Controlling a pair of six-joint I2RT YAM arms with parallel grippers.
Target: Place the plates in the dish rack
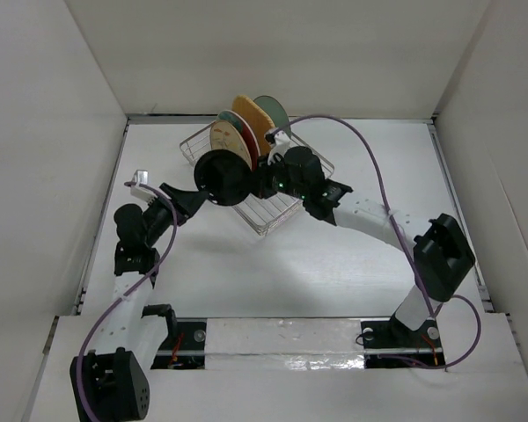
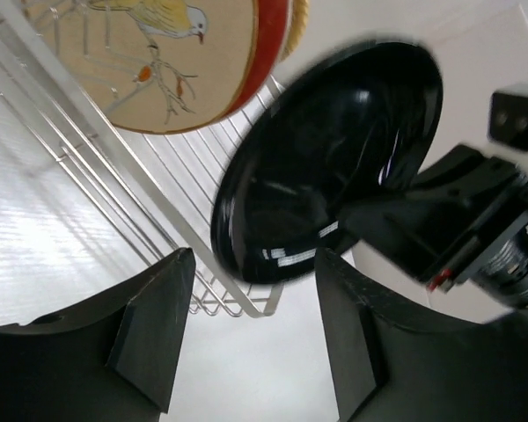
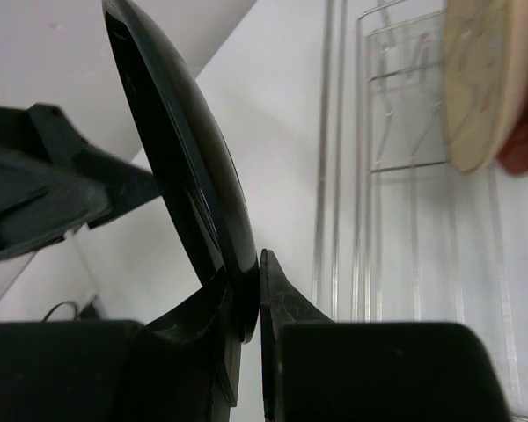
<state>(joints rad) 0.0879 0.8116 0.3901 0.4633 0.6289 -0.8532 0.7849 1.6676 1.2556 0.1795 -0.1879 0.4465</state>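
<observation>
I will swing my right gripper outward and turn the black plate (image 1: 222, 177). Then I will lower it next to the beige floral plate, where the wire slots are empty.
The silvery wire dish rack (image 1: 275, 215) stands at the table's middle back. Upright in it are a beige floral plate (image 1: 229, 141), a red-rimmed plate (image 1: 244, 136), an orange-tan plate (image 1: 251, 117) and a green plate (image 1: 274, 110). My right gripper (image 1: 260, 180) is shut on the rim of the black plate (image 1: 222, 177) and holds it on edge over the rack's near-left part. In the right wrist view the fingers (image 3: 286, 308) pinch the black plate (image 3: 185, 167). My left gripper (image 1: 190, 199) is open and empty just left of the black plate (image 2: 334, 158).
White walls enclose the table on three sides. The rack's corner wire (image 2: 246, 303) lies just beyond my left gripper (image 2: 253, 343). The beige plate with a bird drawing (image 2: 158, 61) stands in the rack behind it. The right arm (image 1: 378, 224) arcs over the table's right half.
</observation>
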